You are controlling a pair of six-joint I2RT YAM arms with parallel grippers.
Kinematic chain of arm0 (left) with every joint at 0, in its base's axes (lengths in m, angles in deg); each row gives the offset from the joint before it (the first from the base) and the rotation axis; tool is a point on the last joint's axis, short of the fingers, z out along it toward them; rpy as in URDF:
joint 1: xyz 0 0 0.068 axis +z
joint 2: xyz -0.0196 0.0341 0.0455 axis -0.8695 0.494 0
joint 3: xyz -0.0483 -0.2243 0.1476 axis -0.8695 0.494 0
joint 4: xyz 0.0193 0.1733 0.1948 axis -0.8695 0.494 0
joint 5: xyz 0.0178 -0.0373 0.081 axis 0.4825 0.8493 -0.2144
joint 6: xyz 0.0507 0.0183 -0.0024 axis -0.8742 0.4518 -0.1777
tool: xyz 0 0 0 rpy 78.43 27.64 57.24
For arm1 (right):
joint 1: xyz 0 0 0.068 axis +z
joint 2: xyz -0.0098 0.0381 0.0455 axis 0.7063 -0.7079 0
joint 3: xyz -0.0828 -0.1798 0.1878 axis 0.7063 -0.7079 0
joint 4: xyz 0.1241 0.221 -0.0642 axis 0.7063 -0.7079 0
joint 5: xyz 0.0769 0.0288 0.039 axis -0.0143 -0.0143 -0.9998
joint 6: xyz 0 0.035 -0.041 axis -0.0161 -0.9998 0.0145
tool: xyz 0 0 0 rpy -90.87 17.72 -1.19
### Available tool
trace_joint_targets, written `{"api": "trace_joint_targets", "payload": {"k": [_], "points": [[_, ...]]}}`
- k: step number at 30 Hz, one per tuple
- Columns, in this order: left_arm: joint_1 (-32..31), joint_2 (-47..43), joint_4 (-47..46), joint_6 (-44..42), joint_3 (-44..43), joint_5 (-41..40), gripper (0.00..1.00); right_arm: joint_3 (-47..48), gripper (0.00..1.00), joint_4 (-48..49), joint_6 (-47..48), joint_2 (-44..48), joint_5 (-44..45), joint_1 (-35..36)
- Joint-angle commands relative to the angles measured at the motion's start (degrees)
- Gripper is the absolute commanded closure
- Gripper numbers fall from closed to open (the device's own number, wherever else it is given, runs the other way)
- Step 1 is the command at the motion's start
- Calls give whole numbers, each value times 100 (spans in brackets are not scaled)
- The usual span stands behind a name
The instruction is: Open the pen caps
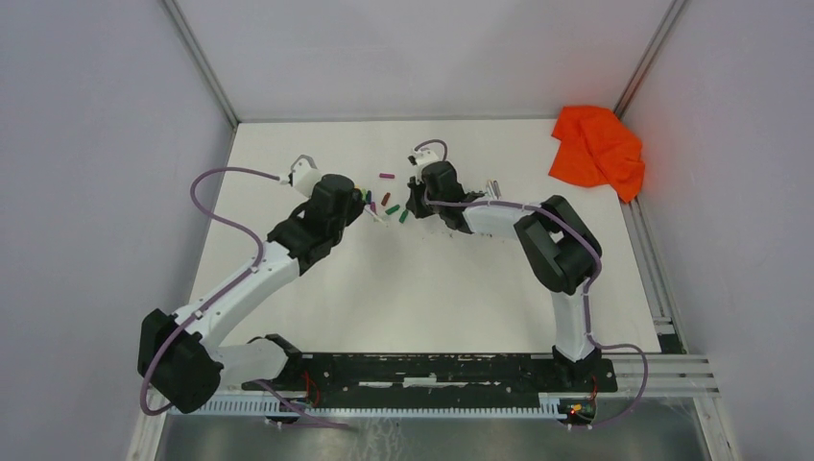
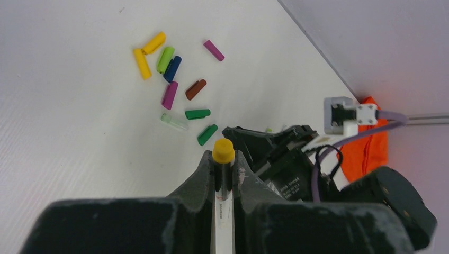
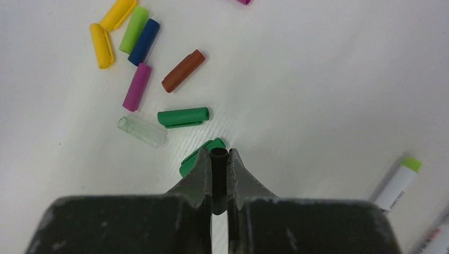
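The left gripper should next go to the right in the top view and down to let go of the body of the white pen beside the light-green-ended pen [image 1: 445, 232], because the black cap is off.
My left gripper [image 2: 223, 157] is shut on a white pen barrel [image 2: 223, 211]; its yellow end [image 2: 223, 149] sticks out past the fingertips. My right gripper [image 3: 218, 154] is shut on a black pen cap [image 3: 218, 177], open end facing away, just above a green cap [image 3: 190, 159]. Loose pen caps lie on the white table ahead: two yellow [image 3: 101, 45], light green [image 3: 133, 29], blue [image 3: 144, 41], magenta [image 3: 136, 86], dark red [image 3: 182, 70], green [image 3: 182, 117] and a clear one [image 3: 142, 131]. In the top view both grippers [image 1: 370, 206] [image 1: 415, 204] flank the caps [image 1: 392, 206].
Uncapped pens lie to the right of my right gripper, one with a light green end [image 3: 398, 182], another at the corner [image 3: 437, 233]. A separate magenta cap [image 1: 386, 177] lies further back. An orange cloth [image 1: 597, 149] sits at the back right corner. Walls enclose the table.
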Motion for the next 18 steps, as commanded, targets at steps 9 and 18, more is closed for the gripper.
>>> {"api": "trace_joint_targets", "payload": {"k": [9,18], "points": [[-442,-433,-245,-357,209,-514,98,486,69,-24,-188,-605,-502,-24],[-581,-102,-238,-778,-98,-464,98,-92,58,370,26,141,-422,-163]]}}
